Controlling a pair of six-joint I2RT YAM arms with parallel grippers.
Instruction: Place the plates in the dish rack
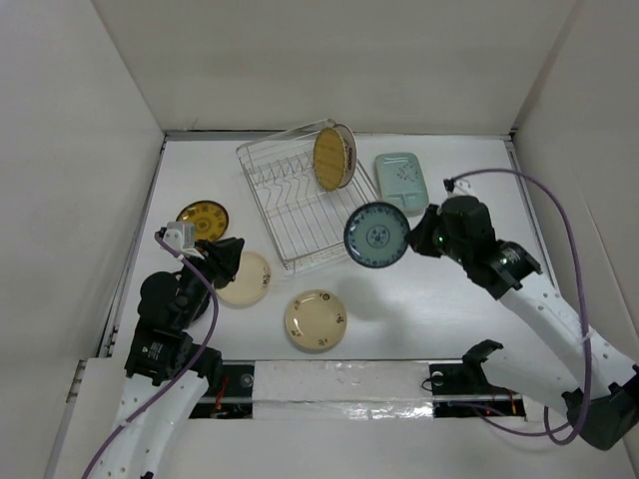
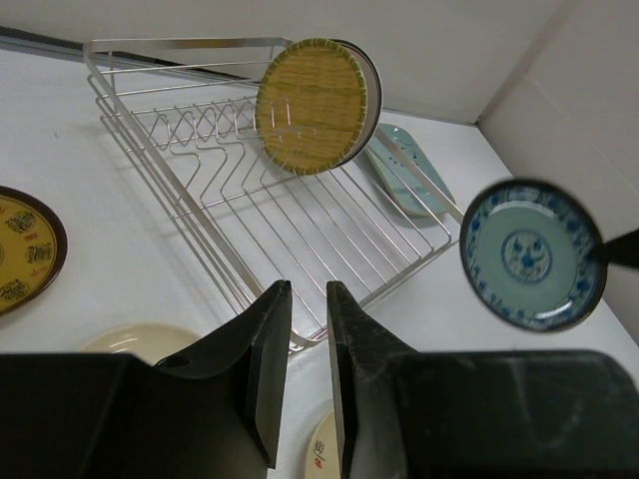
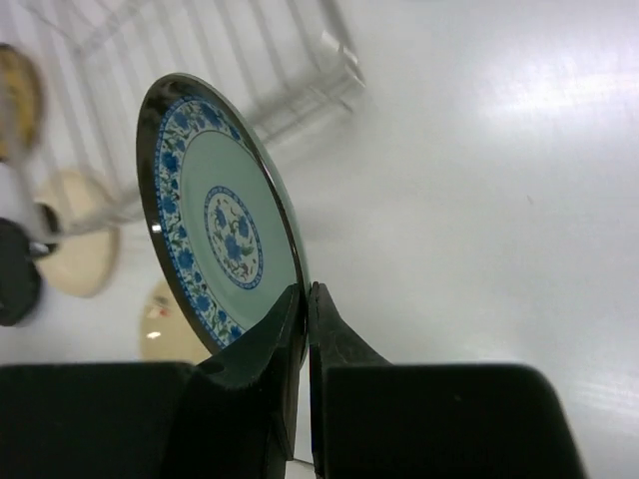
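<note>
I need to move my right gripper outward over the rack and lower the teal plate on edge into the open slots (image 1: 312, 188) next to the tan plate.
The silver wire dish rack (image 1: 262, 200) lies mid-table, and a tan woven-look plate (image 1: 331, 158) stands upright at its far end. My right gripper (image 1: 411, 239) is shut on the rim of a dark teal plate with blue print (image 1: 376, 236), holding it face up in the air just right of the rack's near corner; the right wrist view shows the plate (image 3: 225, 220) pinched in the gripper (image 3: 304, 289). My left gripper (image 1: 232, 249) is empty with its jaws a narrow gap apart (image 2: 308, 289), above a plain cream plate (image 1: 250, 284).
A brown-and-yellow plate (image 1: 203, 217) lies left of the rack. A cream plate with small prints (image 1: 316, 319) lies near the front. A pale green rectangular plate (image 1: 402, 181) lies right of the rack. White walls enclose the table.
</note>
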